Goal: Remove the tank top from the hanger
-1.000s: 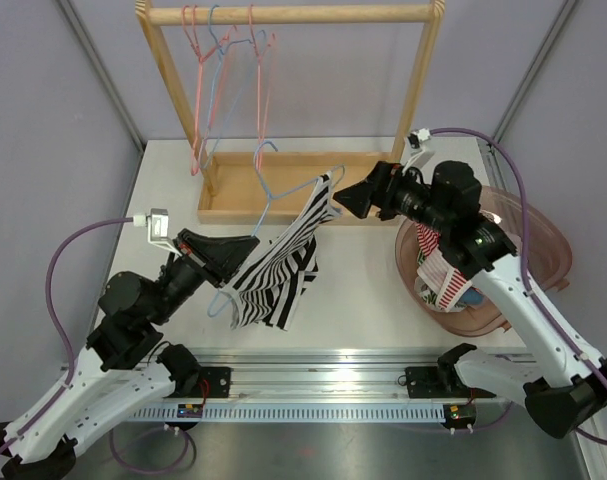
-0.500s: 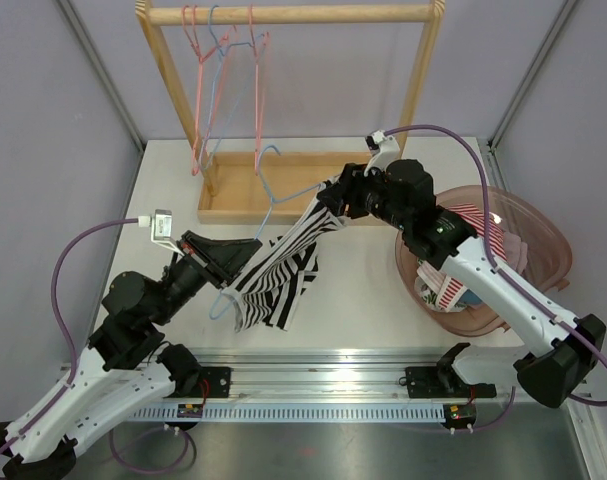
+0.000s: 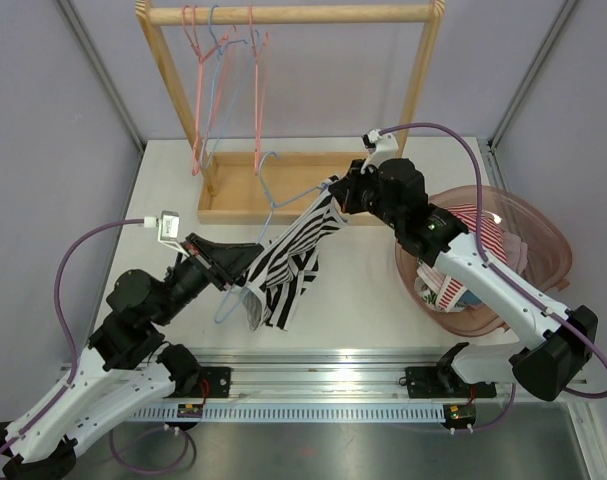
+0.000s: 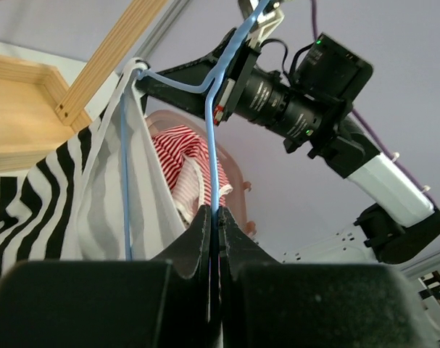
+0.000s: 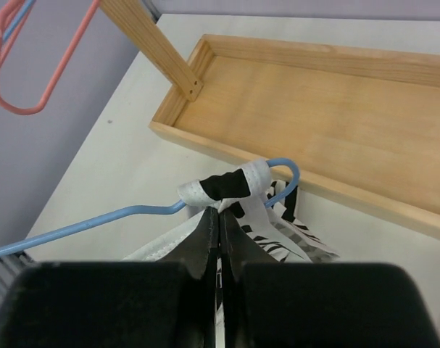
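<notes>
I should raise the blue hanger up and outward with my left gripper to the bare rod [image 3: 286, 14] beside the pink hanger and let go, as the other hangers hang there.
The tank top [image 3: 293, 245] is black-and-white striped and hangs on a blue wire hanger [image 3: 281, 200], slanting across the middle of the table. My left gripper [image 3: 251, 252] is shut on the hanger's wire [image 4: 214, 145] between the neck and the lower end, jaws [image 4: 216, 214] pinching it. My right gripper [image 3: 335, 192] is shut on the tank top's strap [image 5: 227, 185] just below where it wraps over the hanger's shoulder [image 5: 118, 217]. In the right wrist view the jaws [image 5: 220, 212] meet on the fabric. The striped cloth [image 4: 96, 188] drapes to the right of the wire.
A wooden rack [image 3: 283, 15] stands at the back on its tray base [image 3: 233, 190], with pink and blue hangers [image 3: 223, 80] on the rod. A pink basket [image 3: 543, 240] with red-striped clothing sits at the right, under the right arm.
My right gripper moved left to the hanger's upper shoulder and shut on the tank top's strap. The left gripper stayed shut on the hanger; the top's lower part bunched slightly.
</notes>
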`<state>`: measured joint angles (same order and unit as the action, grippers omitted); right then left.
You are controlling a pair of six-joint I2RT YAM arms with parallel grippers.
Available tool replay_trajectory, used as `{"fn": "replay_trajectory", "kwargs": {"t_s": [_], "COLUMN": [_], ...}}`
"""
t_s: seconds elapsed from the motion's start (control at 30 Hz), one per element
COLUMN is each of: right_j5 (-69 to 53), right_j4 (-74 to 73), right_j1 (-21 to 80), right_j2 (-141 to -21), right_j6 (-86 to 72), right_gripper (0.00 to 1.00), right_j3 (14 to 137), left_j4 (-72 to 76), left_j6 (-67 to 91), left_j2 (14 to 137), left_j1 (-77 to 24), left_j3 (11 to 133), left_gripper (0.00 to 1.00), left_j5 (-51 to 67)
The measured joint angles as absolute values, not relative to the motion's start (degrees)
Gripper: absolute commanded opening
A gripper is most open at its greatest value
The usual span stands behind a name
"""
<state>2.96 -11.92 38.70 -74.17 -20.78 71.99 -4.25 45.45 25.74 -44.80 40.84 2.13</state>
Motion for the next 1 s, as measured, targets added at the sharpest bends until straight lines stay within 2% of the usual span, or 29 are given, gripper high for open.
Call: {"fn": "replay_trajectory", "kwargs": {"t_s": [0.3,0.67,0.8,1.0], "right_j5": [12.4,14.3,12.4,0.0], "right_j4": [-16.5,-25.9,-26.3,-23.5], "right_j1": [38.7,36.1,34.3,33.5], "right_j2": [-79.0,-87.2,-86.8,-79.1], "right_j6": [-17.0,-20.0,-20.6,-22.3], "right_gripper": [0.0,0.0,0.0,0.0], "right_j3": [80.5,84.9,84.8,78.8], "left_j4": [-8.0,-8.1,-6.9,1.9], "left_j6": [44.4,43.3,43.0,40.7], "left_j2": [26.0,25.2,25.2,29.1], "left_j1": [-44.8,-44.7,-44.7,-44.8], "left_j3": [41.1,41.6,42.4,43.7], "left_gripper": [0.0,0.0,0.0,0.0], "left_j5": [2.9,3.4,4.1,5.7]}}
